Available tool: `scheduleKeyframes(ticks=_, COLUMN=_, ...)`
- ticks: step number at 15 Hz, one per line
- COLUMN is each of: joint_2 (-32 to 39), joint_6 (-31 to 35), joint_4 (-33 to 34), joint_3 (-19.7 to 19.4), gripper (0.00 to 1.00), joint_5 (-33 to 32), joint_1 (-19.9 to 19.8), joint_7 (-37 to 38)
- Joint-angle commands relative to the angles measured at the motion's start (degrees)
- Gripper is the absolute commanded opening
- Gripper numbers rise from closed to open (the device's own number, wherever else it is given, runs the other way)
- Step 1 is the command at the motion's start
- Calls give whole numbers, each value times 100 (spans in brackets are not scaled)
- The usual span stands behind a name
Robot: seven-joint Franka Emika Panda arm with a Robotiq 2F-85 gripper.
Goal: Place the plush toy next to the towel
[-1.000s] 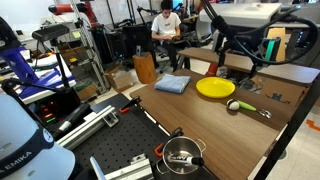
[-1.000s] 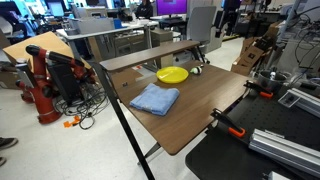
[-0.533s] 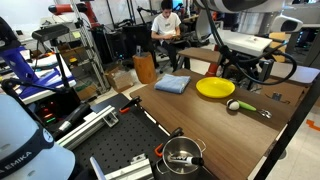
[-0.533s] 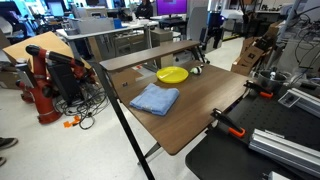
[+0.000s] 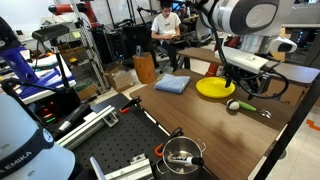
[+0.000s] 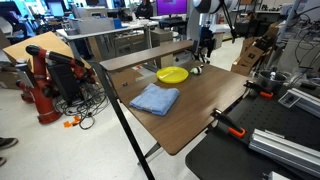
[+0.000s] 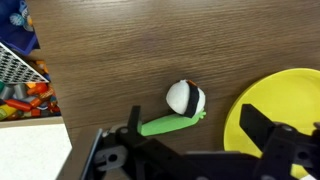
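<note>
The plush toy lies below the gripper's open fingers, so the gripper will next lower beside the yellow plate (image 7: 285, 100) to straddle the toy.
The plush toy (image 7: 185, 97) is a small cream-white lump with a dark band. It lies on the wooden table beside the yellow plate (image 7: 285, 100), touching a thin green item (image 7: 168, 125). It shows in both exterior views (image 5: 233, 104) (image 6: 196, 69). The light-blue folded towel (image 5: 172, 84) (image 6: 155, 98) lies on the far side of the plate from the toy. My gripper (image 7: 198, 135) is open and empty. It hangs above the toy and the plate's edge (image 5: 243, 88) (image 6: 205, 48). The towel is out of the wrist view.
A metal pot (image 5: 182, 153) stands on the black perforated bench at the table's end. A bin of colourful items (image 7: 20, 70) sits near the table edge. A clamp (image 6: 228, 122) grips the black bench's edge beside the table. A red robot (image 6: 45, 80) stands beyond the table.
The arm has swung in and come down over the plate and plush toy. The toy, plate and towel have not moved.
</note>
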Motion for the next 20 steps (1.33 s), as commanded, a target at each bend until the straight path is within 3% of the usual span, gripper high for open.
scheduleKeyframes(ticks=1, joint_2=389, joint_6=-133, joint_4=421, joint_3=101, gripper=100, joint_5=-227, joint_1=-97, joint_7=231)
scheduleKeyframes(ticks=17, joint_2=1346, joint_6=-226, joint_4=1303, joint_3=41, gripper=100, joint_5=-711, joint_1=21, joint_7=704)
scheduleKeyframes(ticks=18, joint_2=1399, joint_6=-194, joint_4=1345, joint_3=27, gripper=75, joint_5=-743, joint_1=47, joint_7=735)
scheduleKeyframes(ticks=19, joint_2=1435, joint_6=-190, joint_4=1380, joint_3=26, gripper=74, joint_5=-763, joint_1=60, joint_7=756)
scheduleKeyframes(ticks=20, joint_2=1473, joint_6=-195, joint_4=1424, joint_3=24, gripper=65, joint_5=-786, joint_1=71, joint_7=781)
